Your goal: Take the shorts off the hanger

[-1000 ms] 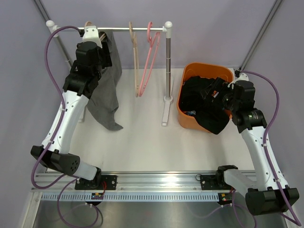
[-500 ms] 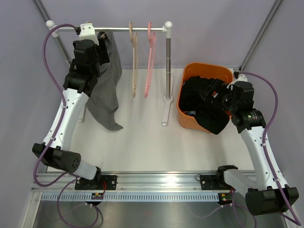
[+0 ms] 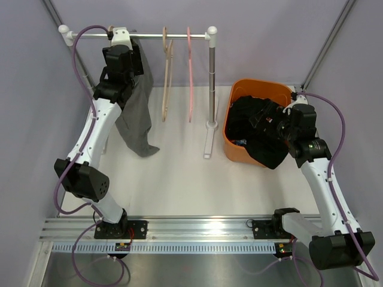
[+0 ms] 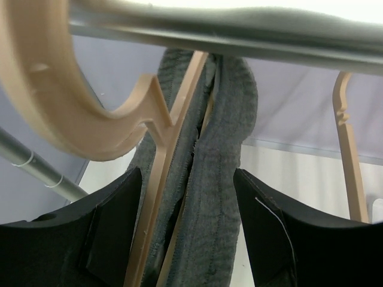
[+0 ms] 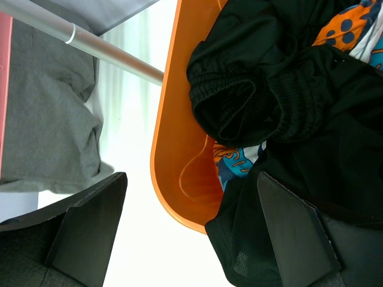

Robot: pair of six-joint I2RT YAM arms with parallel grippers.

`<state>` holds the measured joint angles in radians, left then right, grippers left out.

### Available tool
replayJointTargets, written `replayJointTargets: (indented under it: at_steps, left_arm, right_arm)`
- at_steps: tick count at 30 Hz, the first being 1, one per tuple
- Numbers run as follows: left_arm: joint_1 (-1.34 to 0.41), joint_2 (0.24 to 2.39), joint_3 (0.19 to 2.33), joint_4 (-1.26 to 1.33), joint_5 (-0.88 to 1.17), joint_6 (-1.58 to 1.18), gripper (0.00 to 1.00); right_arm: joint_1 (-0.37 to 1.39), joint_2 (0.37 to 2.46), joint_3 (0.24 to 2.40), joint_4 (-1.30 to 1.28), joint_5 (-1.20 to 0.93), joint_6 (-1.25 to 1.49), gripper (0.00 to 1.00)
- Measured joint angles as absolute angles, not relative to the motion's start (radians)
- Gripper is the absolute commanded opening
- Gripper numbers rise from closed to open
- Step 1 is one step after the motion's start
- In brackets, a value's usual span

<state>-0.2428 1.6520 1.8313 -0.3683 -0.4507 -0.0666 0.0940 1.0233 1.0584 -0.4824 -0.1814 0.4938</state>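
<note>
The tan hanger's neck below its hook (image 4: 163, 142) comes next for my left gripper, which eases outward toward the bar and closes, since the hanger's plastic already runs between my open fingers.
The grey shorts (image 3: 137, 113) hang on a tan plastic hanger (image 4: 158, 179) from the rail (image 3: 161, 36) at the back left. My left gripper (image 3: 128, 48) is up at the rail. It stands open astride the waistband (image 4: 221, 179) and the hanger, with the fabric loose between the fingers. The black shorts (image 3: 257, 137) lie heaped in the orange basket (image 3: 257, 85) and spill over its near rim. The printed shorts (image 5: 353, 24) show under them. My right gripper (image 3: 266, 116) hovers open over the basket's right side with nothing in it (image 5: 191, 185).
An empty tan hanger (image 3: 166, 78) and a pink hanger (image 3: 190, 78) hang further right on the rail. The rack's upright pole (image 3: 210, 78) and its foot (image 3: 208, 140) stand between the hangers and the basket. Purple cloth walls close in the back and sides.
My left arm has dipped slightly and reached in toward the rail, and the grey shorts' hem has swung right and up. The two empty hangers have swung straighter. The right arm has hardly moved.
</note>
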Motion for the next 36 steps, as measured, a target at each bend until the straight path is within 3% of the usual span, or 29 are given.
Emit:
replayJointTargets:
  at_steps: [12,36]
  left_arm:
    - [-0.242,1.682,1.837,-0.334,-0.48,-0.033,0.63]
    - [-0.226,1.747,1.931,-0.373,-0.52,-0.015,0.44]
  right_arm:
    - [0.094,1.037,1.037,-0.451,-0.204,0.494,0.99]
    - [0.094,1.048,1.037,-0.438,-0.212,0.494,0.99]
